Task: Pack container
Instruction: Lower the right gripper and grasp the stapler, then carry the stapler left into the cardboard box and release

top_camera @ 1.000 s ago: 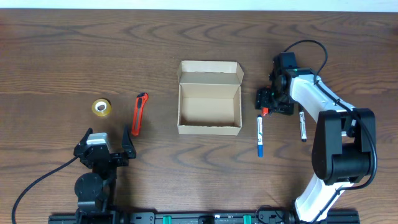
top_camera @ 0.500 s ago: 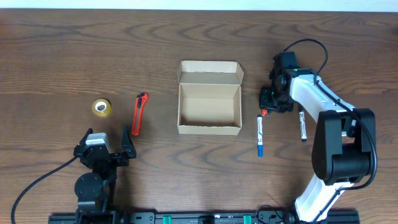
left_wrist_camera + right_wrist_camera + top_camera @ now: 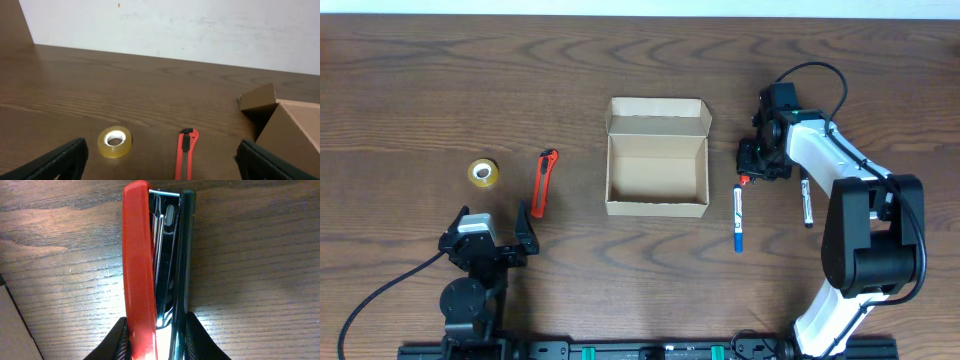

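The box's empty bottom is to the left of my right gripper in the overhead view. My right gripper should lift the stapler [image 3: 155, 260] over the side of the box, lower it and release it.
The container [image 3: 656, 209] is a tan cardboard box at mid-table, open, its lid flap folded back at the far side; the inside looks empty. Its corner shows at the right of the left wrist view [image 3: 295, 131]. My right gripper [image 3: 761, 160] is just right of the box and is shut on a red and black stapler [image 3: 155, 260], whose red tip [image 3: 744, 180] pokes out toward the front. Both fingers press the stapler's sides. My left gripper [image 3: 490, 246] is open and empty near the front left edge.
A blue-capped marker [image 3: 738, 218] lies front right of the box. A black marker [image 3: 806, 203] lies under the right arm. An orange box cutter [image 3: 544, 183] and a roll of clear tape [image 3: 484, 172] lie left of the box, beyond the left gripper [image 3: 159, 165].
The right gripper's fingers have drawn in around the stapler and look narrower from above. The left arm and the other things have not moved.
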You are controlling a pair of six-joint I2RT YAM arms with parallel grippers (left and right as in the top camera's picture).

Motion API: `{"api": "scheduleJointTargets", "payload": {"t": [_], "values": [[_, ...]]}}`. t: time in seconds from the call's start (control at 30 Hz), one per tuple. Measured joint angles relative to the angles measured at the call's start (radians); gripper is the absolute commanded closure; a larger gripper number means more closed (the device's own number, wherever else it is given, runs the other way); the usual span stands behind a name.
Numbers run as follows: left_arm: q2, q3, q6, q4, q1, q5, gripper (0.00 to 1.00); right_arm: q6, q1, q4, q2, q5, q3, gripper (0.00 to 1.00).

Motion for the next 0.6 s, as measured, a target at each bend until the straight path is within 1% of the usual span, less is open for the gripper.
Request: {"api": "scheduleJointTargets", "payload": {"t": [0.2, 0.3, 0.37, 0.5, 0.6], "values": [[0.0, 0.0, 0.0, 0.0, 0.0, 0.0, 0.05, -0.012, 0.0, 0.011, -0.005, -0.018, 0.0, 0.99], [0.0, 0.0, 0.0, 0.0, 0.0, 0.0, 0.05, -0.042, 0.002, 0.026, -0.034, -0.042, 0.0, 0.99], [0.0, 0.0, 0.0, 0.0, 0.0, 0.0, 0.05, -0.066, 0.004, 0.05, -0.074, -0.06, 0.0, 0.98], [0.0, 0.0, 0.0, 0.0, 0.0, 0.0, 0.05, -0.11, 0.025, 0.109, -0.222, -0.092, 0.001, 0.99], [0.0, 0.0, 0.0, 0.0, 0.0, 0.0, 0.05, -0.19, 0.056, 0.154, -0.359, -0.147, 0.008, 0.99]]}}
